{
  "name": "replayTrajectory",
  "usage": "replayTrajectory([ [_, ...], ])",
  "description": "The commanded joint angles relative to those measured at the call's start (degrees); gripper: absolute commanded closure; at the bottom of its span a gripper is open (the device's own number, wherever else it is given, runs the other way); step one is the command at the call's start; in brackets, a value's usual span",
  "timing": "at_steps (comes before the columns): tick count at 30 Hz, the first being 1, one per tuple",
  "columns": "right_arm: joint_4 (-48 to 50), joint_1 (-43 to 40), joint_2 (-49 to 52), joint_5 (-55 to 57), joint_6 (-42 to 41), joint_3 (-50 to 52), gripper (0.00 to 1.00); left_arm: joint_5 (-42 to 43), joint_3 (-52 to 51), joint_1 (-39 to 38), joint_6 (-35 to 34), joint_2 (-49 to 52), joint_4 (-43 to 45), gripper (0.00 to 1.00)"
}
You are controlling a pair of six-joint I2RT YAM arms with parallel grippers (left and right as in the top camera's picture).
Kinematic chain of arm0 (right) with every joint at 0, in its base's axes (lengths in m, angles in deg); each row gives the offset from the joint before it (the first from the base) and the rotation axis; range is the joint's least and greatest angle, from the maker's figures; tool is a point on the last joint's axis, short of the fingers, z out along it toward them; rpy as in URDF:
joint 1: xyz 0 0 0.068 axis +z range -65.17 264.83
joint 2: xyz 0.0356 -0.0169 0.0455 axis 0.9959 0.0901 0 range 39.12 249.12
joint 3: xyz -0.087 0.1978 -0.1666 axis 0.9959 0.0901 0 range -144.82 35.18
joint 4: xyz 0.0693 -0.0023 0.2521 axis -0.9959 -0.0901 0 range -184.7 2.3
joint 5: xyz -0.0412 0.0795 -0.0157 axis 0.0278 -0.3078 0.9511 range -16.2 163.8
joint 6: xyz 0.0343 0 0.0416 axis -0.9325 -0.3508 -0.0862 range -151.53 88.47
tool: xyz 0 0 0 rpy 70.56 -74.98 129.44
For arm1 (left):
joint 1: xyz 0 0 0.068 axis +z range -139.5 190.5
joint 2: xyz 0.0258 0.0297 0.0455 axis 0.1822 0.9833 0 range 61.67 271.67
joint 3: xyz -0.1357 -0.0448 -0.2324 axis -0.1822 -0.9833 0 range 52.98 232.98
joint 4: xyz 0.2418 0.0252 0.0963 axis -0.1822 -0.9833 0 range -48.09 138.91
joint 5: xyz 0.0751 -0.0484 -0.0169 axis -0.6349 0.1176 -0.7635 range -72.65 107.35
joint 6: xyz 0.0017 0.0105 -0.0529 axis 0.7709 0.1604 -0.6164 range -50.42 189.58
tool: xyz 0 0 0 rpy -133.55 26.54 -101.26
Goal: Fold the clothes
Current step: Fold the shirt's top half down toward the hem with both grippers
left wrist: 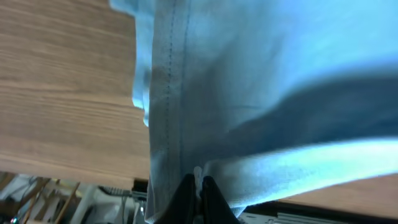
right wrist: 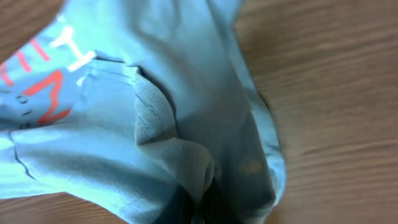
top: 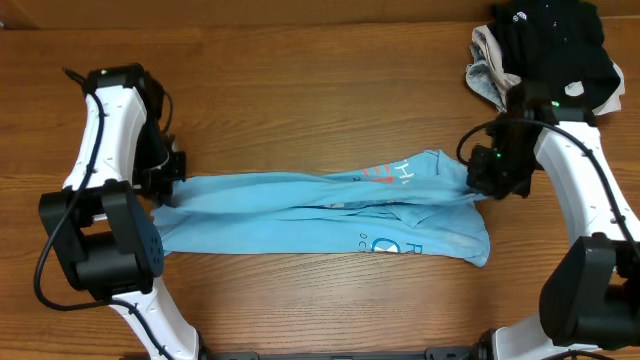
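The shirt's printed near layer below is still partly uncovered, so the robot's right gripper will next lower the pinched end back onto that layer and open.
The clothes, a light sky-blue T-shirt with white and red print, are stretched in a long band across the table between my two arms. My left gripper is shut on its left end; in the left wrist view the stitched hem runs down into the pinched black fingertips. My right gripper is shut on the right end, near the ribbed collar. Bunched blue cloth covers most of its fingers in the right wrist view.
A pile with a black garment and a beige-and-white cloth lies at the back right corner, just behind my right arm. Bare wooden table spreads behind and in front of the shirt.
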Motion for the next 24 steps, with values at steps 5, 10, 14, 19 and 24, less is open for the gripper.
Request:
replayTrajectory([
  [5,1.5,-0.7,-1.7,0.4,-0.5,5.1,0.88,-0.5,-5.9,0.3,1.1,0.5,2.3,0.96],
  [10,1.6,-0.7,-1.7,0.3,-0.5,6.3,0.83,-0.6,-8.0,0.3,1.1,0.5,3.5,0.92],
  [14,0.1,-0.7,-1.7,0.3,-0.7,6.3,0.46,-0.8,-8.1,0.4,1.1,0.5,4.0,0.39],
  [19,-0.9,-0.7,-1.7,0.3,-0.7,6.3,0.12,-1.4,-8.1,0.4,1.1,0.5,6.1,0.0],
  [24,2.2,-0.7,-1.7,0.5,-0.7,6.4,0.03,2.4,-7.0,0.6,0.9,0.5,11.8,0.0],
])
